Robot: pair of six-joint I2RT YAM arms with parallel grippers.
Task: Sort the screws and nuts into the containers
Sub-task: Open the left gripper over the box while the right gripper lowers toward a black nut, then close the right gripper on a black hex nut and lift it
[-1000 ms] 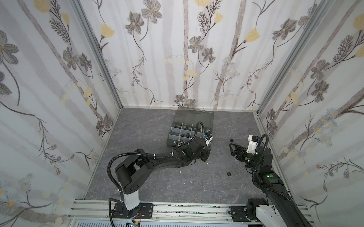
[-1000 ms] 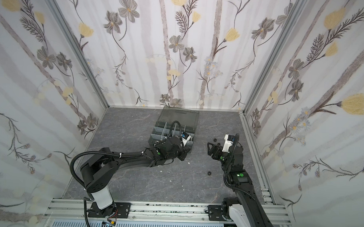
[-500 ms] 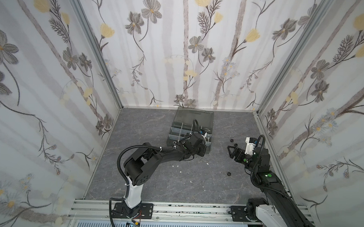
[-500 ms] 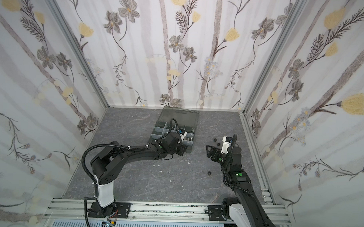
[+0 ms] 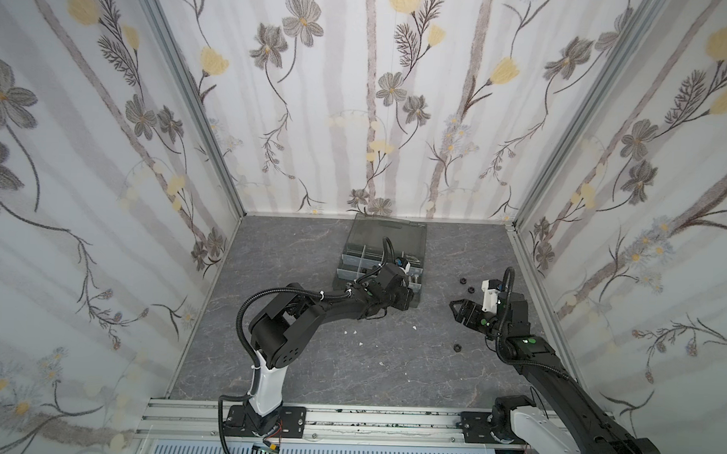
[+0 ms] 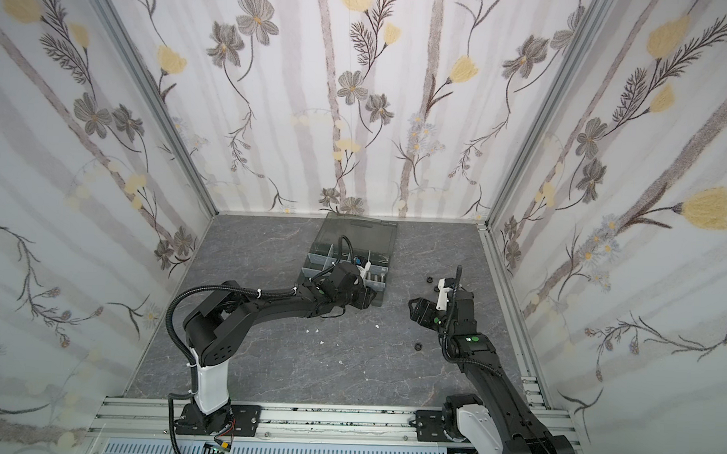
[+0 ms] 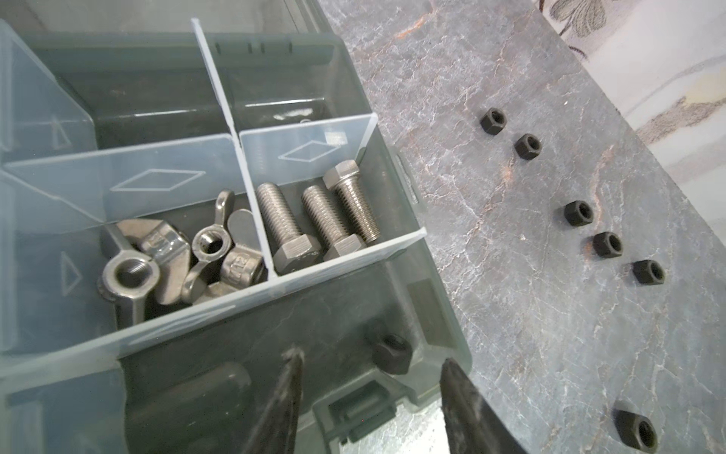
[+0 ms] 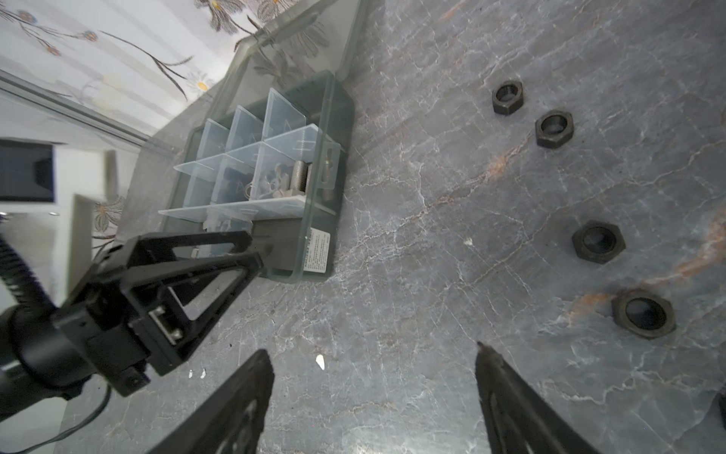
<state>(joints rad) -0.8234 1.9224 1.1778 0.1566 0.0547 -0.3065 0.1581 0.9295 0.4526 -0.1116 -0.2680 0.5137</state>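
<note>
My right gripper moves back and down onto the black nut nearer the front next, because the nut lies apart with bare tabletop around it for both fingers.
The containers are compartments of a grey-green organizer case (image 5: pixel 342 272) (image 6: pixel 306 271) (image 7: pixel 440 314) standing at the back middle of the table. One compartment holds three silver screws (image 7: pixel 318 224), and the one beside it holds silver wing nuts (image 7: pixel 176 251). My left gripper (image 7: pixel 369 359) (image 5: pixel 407 304) (image 6: pixel 367 299) is open over the case's front right compartment. A black nut (image 7: pixel 393 353) lies loose there between its fingers. Several black nuts (image 7: pixel 578 213) (image 8: pixel 598 241) (image 5: pixel 471 289) lie on the table right of the case. My right gripper (image 8: pixel 372 350) (image 5: pixel 454 312) (image 6: pixel 412 309) hangs open and empty near them.
The case's smoky lid (image 5: pixel 388 233) stands open toward the back wall. One black nut (image 5: pixel 456 347) (image 6: pixel 418 346) lies apart, nearer the front. Small white flecks (image 5: pixel 352 331) dot the middle of the table. Patterned walls enclose three sides, and a metal rail (image 5: pixel 347 418) runs along the front.
My left gripper's jaws have parted over the case's front right compartment. The right gripper has drifted slightly left and toward the front.
</note>
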